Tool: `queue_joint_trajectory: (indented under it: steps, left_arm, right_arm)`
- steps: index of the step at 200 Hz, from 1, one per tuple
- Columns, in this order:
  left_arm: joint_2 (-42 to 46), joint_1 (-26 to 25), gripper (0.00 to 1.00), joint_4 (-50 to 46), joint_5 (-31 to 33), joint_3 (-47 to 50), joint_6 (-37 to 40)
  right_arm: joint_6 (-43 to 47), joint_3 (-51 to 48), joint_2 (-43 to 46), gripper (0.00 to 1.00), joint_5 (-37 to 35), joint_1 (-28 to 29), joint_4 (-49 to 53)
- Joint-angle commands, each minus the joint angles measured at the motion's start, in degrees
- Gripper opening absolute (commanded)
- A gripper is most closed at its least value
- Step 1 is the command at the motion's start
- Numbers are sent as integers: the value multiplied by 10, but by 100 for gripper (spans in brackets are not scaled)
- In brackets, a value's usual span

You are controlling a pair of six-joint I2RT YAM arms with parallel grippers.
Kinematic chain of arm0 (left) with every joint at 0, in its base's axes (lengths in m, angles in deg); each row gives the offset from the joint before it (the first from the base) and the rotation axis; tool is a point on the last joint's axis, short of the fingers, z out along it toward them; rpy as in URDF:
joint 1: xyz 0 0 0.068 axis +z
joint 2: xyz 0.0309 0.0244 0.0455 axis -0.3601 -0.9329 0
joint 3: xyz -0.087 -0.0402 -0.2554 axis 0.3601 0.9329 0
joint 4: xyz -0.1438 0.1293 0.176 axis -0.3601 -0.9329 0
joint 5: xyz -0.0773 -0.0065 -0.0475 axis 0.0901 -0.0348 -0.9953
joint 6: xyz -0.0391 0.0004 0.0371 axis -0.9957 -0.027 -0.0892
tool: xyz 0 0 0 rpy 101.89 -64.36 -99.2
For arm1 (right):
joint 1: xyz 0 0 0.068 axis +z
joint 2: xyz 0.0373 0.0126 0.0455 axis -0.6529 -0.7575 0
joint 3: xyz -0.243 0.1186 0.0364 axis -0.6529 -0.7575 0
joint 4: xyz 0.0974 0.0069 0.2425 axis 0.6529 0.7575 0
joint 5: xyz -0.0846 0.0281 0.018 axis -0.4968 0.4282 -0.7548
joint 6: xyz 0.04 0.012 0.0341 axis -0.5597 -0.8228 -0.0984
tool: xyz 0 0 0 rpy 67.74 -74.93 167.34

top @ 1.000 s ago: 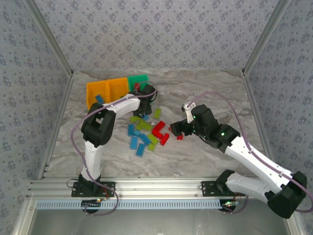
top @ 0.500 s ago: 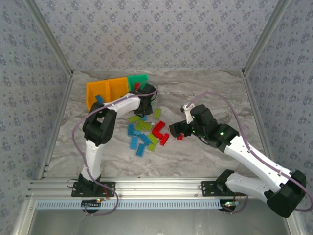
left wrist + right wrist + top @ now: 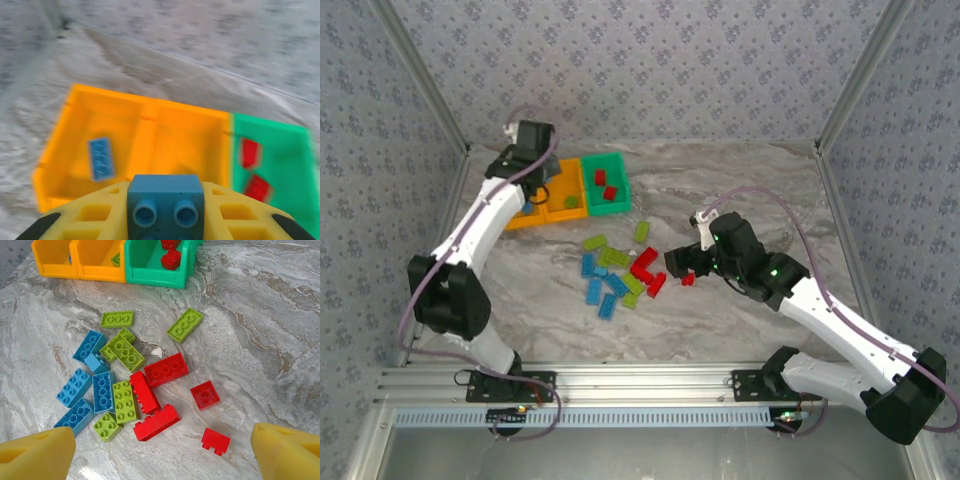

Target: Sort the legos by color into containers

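Next, my left gripper moves away from the green bin [image 3: 272,135] and lowers over the end orange bin to release the blue lego, since a blue lego is already inside.
My left gripper [image 3: 166,212] is shut on a blue lego [image 3: 166,200] and hangs over the containers, above the near wall between the two orange bins [image 3: 150,145]. One blue brick [image 3: 101,159] lies in the left orange bin. Two red bricks [image 3: 250,152] lie in the green bin [image 3: 272,135]. From above, that gripper [image 3: 533,180] sits at the back left over the orange bins [image 3: 545,200]. My right gripper [image 3: 162,460] stands open above the table, just short of the loose pile of blue, lime and red legos [image 3: 125,385]. A small red brick [image 3: 215,440] lies closest to it.
A lime brick [image 3: 116,259] rests in the middle orange bin. The pile [image 3: 620,270] spreads over the table's middle, in front of the bins. Bare marbled table [image 3: 260,340] lies right of the pile. Patterned walls and metal posts close in the sides.
My left arm has swung from the far edge of the pile to the back left, now over the orange bins with the blue brick. The right arm has stayed still.
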Motion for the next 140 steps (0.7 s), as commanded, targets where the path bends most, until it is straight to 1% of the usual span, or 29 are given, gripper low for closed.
queue_joint_trajectory:
  steps: [1,39,49,68,80,107,125,140]
  left_arm:
    - [-68,34,18,-11,31,-19,25]
    - [-165,85,20,-31,-8,-86,33]
    - [-185,91,24,-38,-16,-104,34]
    - [-200,97,37,-52,-21,-126,35]
    - [-193,96,41,-56,-26,-124,34]
    - [-146,96,50,-40,-47,-89,28]
    - [-104,92,49,-51,-70,-68,21]
    - [-37,75,47,-42,-101,-21,13]
  right_arm:
    - [-15,8,8,93,7,5,6]
    - [-21,-5,34,93,-7,6,20]
    - [-23,-8,39,93,-9,6,22]
    - [-27,-9,44,93,-11,6,27]
    - [-28,-10,43,93,-12,6,28]
    - [-29,-9,36,93,-10,6,13]
    - [-29,-5,18,93,0,6,-2]
    - [-32,1,-5,93,5,6,-17]
